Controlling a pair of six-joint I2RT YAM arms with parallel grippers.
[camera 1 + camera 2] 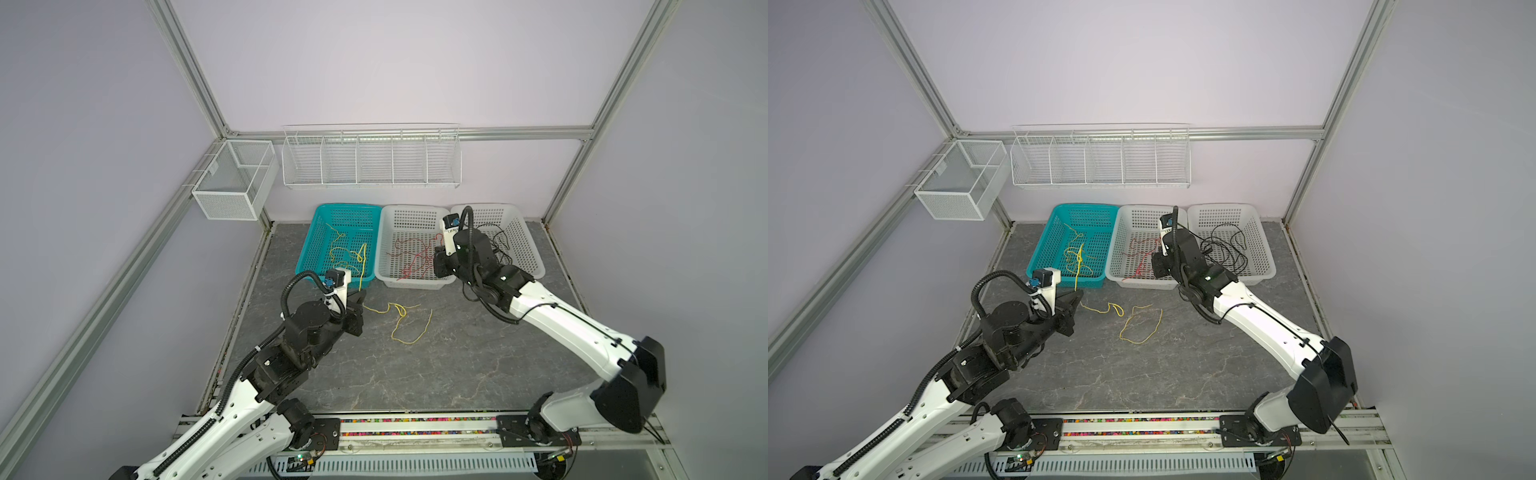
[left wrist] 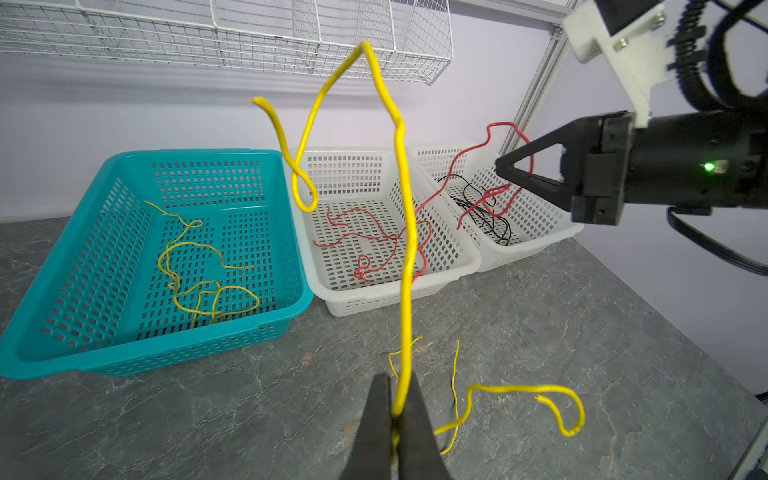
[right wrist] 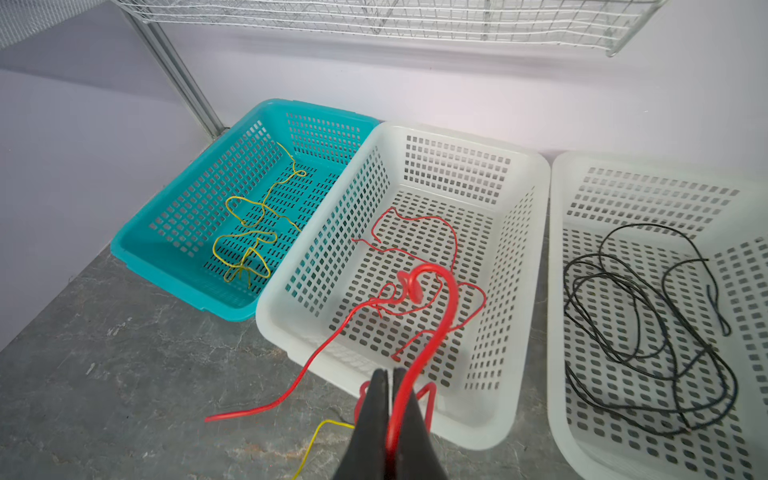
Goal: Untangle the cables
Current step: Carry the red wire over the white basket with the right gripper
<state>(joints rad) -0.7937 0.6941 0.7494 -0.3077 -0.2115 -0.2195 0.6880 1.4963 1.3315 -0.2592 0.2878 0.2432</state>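
Note:
The robot's right gripper needs to move outward and down into the middle white basket (image 1: pixel 415 284) (image 3: pixel 438 356) and release the red cable there, because more red cables already lie on the basket's bottom.
My left gripper (image 2: pixel 395 399) is shut on a yellow cable (image 2: pixel 405 232), which rises from the jaws into a tall bend with a small loop. The rest of that cable trails over the grey table (image 1: pixel 405 328), right of the left gripper (image 1: pixel 361 305). My right gripper (image 3: pixel 392 386) is shut on a red cable (image 3: pixel 451 307) at the front of the middle white basket (image 1: pixel 415 284); its ends hang over the rim. More red cables (image 3: pixel 415 232) lie in that basket. Yellow cables (image 3: pixel 249 237) lie in the teal basket (image 1: pixel 309 241), and black cables (image 3: pixel 648 316) in the right white basket (image 1: pixel 525 245).
The three baskets stand side by side along the back wall. Above them hangs a white wire shelf (image 1: pixel 370 160), with a mesh box (image 1: pixel 232 183) on the left frame. Metal frame posts bound the table, and the arms' mounting rail (image 1: pixel 415 428) runs along the front.

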